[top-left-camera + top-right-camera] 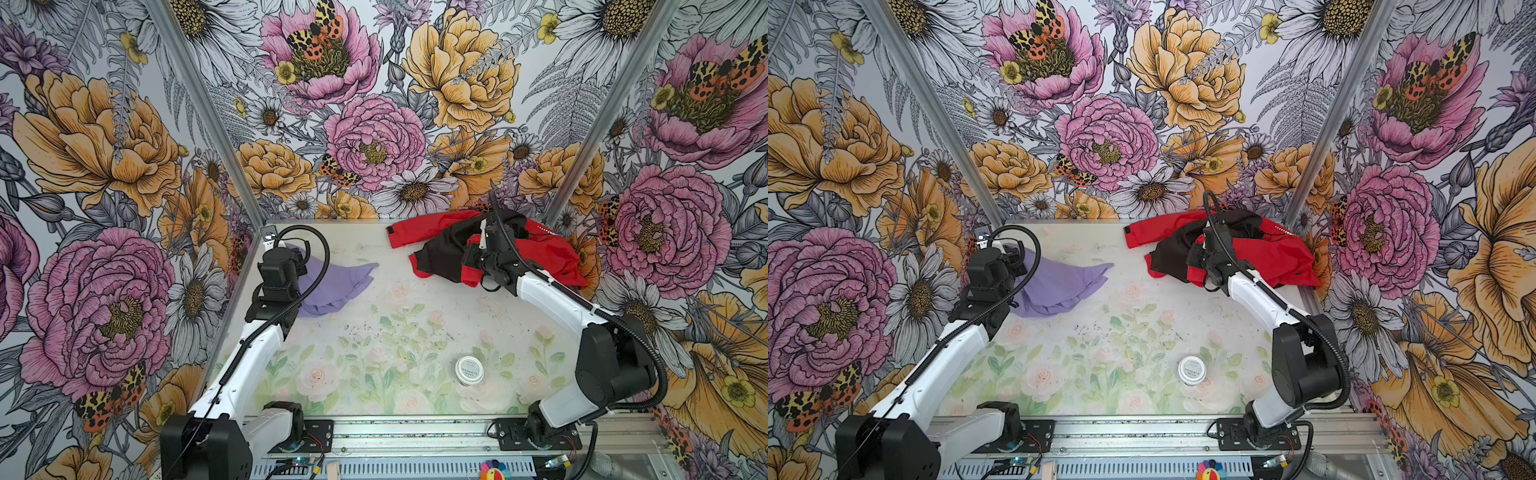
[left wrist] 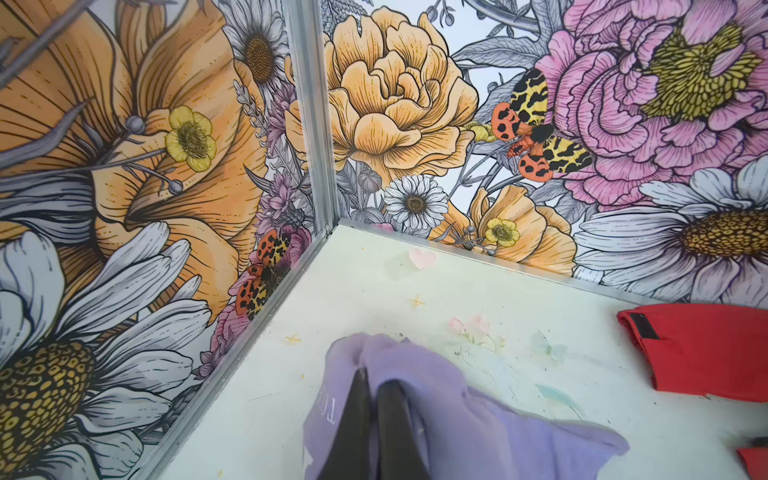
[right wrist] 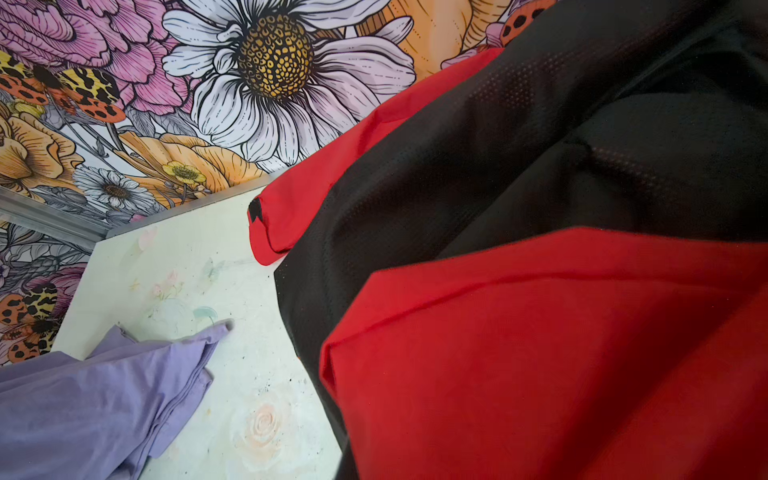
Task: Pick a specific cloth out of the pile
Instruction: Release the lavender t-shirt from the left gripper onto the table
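Observation:
The lavender cloth (image 1: 337, 283) is already apart, on the left side of the tabletop (image 1: 257, 257), so my left gripper will next move the lavender cloth's fold slightly outward and let go of it.
The lavender cloth (image 1: 337, 283) (image 1: 1059, 279) lies alone at the table's back left, apart from the pile. My left gripper (image 2: 375, 380) is shut on a bunched fold of it, and white lettering shows beside the dark fingers (image 2: 358, 415). The pile sits at the back right: a red jacket (image 1: 550, 254) (image 3: 540, 353) with a black mesh garment (image 1: 442, 249) (image 3: 498, 166) across it. My right gripper (image 1: 478, 246) rests in the pile, shut on a raised red fold that hides its fingers. The cloth's tip (image 3: 216, 332) points toward the pile.
A small round jar with a white lid (image 1: 469, 370) (image 1: 1191, 369) stands on the table (image 1: 415, 316) at the front right. Flowered walls with metal corner posts (image 2: 309, 124) close in the back and sides. A red sleeve with a black tab (image 2: 698, 349) reaches left.

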`<action>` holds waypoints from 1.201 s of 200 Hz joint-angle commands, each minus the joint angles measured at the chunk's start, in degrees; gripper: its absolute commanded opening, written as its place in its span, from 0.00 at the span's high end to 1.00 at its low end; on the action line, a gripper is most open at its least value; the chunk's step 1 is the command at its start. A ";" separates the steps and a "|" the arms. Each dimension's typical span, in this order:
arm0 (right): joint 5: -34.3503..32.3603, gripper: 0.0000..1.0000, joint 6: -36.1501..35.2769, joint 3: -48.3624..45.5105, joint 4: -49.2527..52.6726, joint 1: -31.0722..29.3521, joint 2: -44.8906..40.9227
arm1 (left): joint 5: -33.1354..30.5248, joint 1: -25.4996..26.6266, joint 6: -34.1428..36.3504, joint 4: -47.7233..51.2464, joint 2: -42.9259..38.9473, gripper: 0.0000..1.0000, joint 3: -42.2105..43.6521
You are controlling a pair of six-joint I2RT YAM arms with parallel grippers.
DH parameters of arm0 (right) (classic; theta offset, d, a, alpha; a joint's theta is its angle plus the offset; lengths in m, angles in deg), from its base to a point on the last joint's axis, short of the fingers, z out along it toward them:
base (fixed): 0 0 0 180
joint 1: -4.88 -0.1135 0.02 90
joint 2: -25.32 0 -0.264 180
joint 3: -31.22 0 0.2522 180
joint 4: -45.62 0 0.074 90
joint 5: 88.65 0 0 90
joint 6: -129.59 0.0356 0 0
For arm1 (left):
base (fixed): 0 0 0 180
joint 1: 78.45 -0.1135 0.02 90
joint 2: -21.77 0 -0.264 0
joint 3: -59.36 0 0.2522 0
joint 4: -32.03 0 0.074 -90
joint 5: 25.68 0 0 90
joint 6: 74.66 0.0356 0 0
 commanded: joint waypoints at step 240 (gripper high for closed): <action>2.05 0.16 -3.02 -2.32 -2.46 -4.65 -15.30 | 7.86 9.03 6.13 6.78 6.20 0.10 -14.77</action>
